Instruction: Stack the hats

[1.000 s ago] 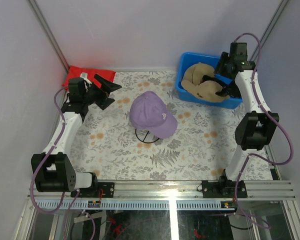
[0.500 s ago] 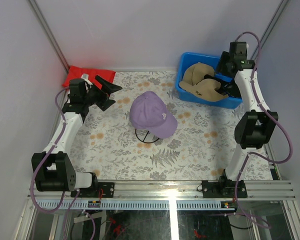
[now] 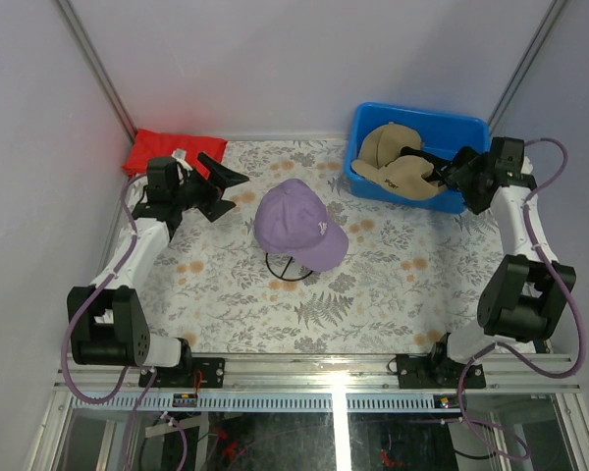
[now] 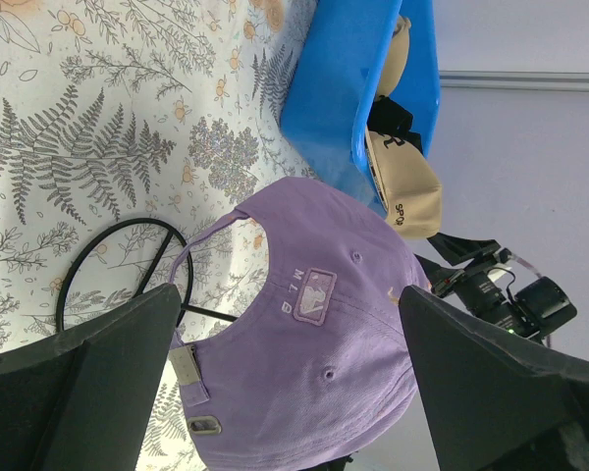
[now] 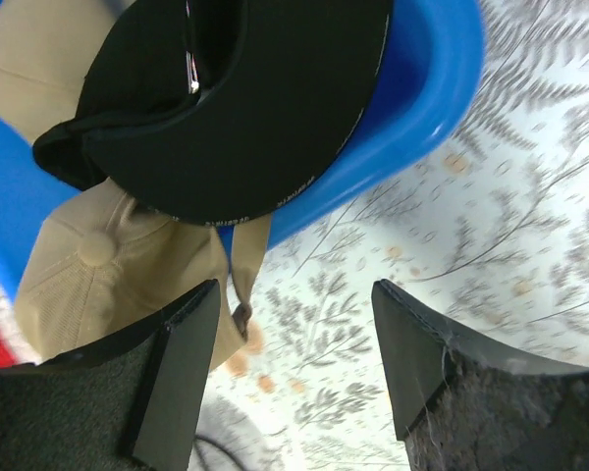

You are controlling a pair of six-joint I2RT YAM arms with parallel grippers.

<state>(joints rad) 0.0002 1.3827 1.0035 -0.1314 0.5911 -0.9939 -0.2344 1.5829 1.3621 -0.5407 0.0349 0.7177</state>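
Observation:
I will move my right gripper outward over the bin (image 3: 466, 130) next and turn it so that my open fingers go on both sides of the black cap's free edge, which faces them.
A lavender cap (image 3: 296, 222) sits on a black wire stand (image 3: 283, 268) mid-table; the left wrist view shows its back (image 4: 314, 383). A blue bin (image 3: 466, 130) at the back right holds two tan caps (image 3: 381, 145) (image 3: 408, 183) and a black cap (image 3: 413, 154). In the right wrist view the black cap (image 5: 245, 98) lies over a tan cap (image 5: 108, 265). My left gripper (image 3: 223, 183) is open and empty, left of the lavender cap and facing it. My right gripper (image 3: 453, 174) is open and empty at the bin's right end, beside the black cap.
A flat red folded cloth (image 3: 162, 149) lies at the back left corner. The floral table cover (image 3: 373, 285) spreads around the stand. Walls stand close on the left, back and right. In the right wrist view bare table cover shows between my right fingers.
My right arm has swung from above the bin's back right corner down to its right end. My left gripper has shifted a little right toward the lavender cap.

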